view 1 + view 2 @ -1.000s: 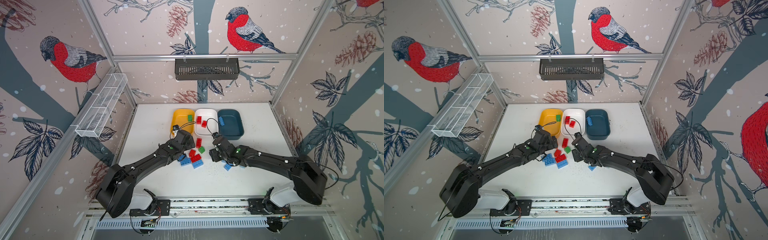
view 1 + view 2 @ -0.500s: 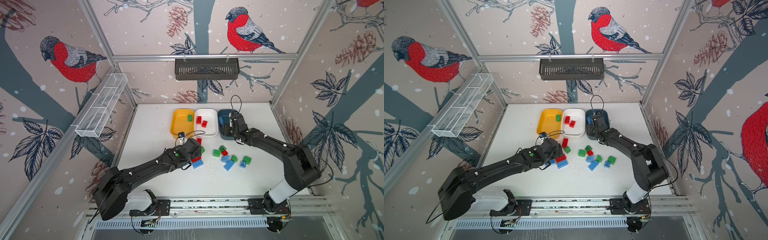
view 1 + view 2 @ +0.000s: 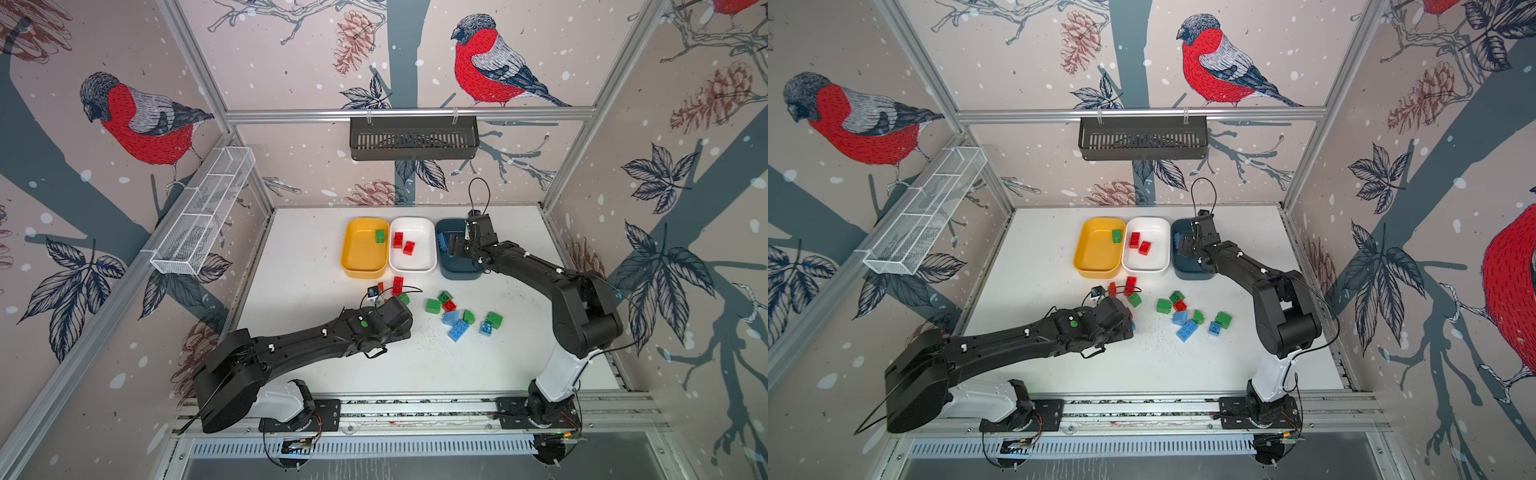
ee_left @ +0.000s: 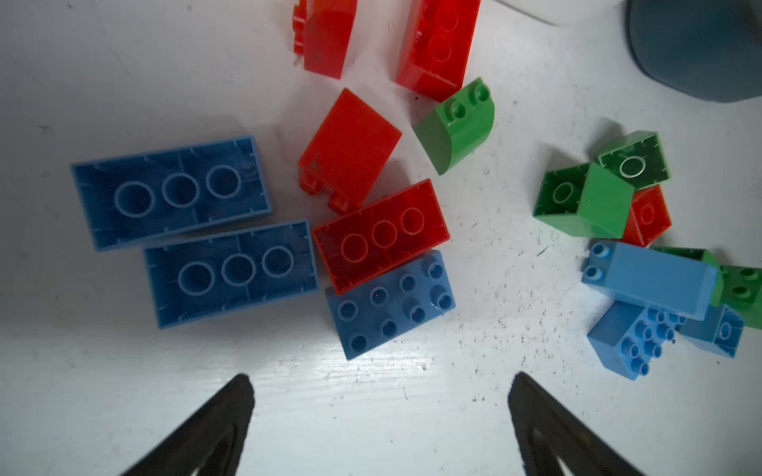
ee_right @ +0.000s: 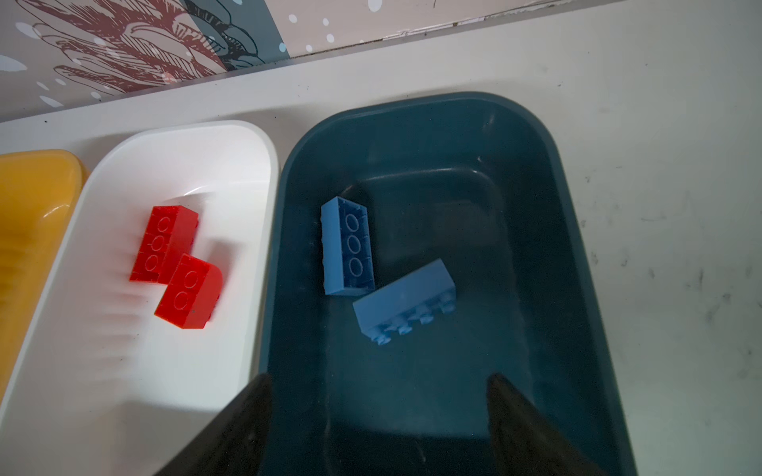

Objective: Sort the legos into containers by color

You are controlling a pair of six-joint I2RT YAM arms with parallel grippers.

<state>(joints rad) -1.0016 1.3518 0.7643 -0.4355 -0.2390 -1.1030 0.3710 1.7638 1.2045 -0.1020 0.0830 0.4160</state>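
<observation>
The red lego lies against one long side of the studded blue lego (image 4: 390, 304), so I should lower my left gripper over the blue lego's short ends and close.
Three containers stand in a row at the back: yellow (image 3: 360, 259) with one green lego (image 3: 380, 235), white (image 3: 413, 266) with two red legos (image 5: 165, 243), and dark teal (image 5: 536, 255). My right gripper (image 5: 379, 377) hangs open over the teal tub, where two light blue legos (image 5: 348, 247) (image 5: 406, 298) lie loose. My left gripper (image 4: 381, 377) is open and empty just above the table, near a studded blue lego (image 4: 389, 303) and a red lego (image 4: 381, 235). Two upturned blue legos (image 4: 171, 191) lie beside them.
A second loose cluster of green, red and blue bricks (image 3: 457, 320) lies mid-table to the right of my left wrist. A white wire basket (image 3: 203, 212) hangs on the left wall. A dark slatted basket (image 3: 413, 137) hangs on the back rail.
My right arm swung from the pile to the teal tub, then its jaws opened and a light blue lego now lies in the tub. My left gripper moved over the left cluster, still open.
</observation>
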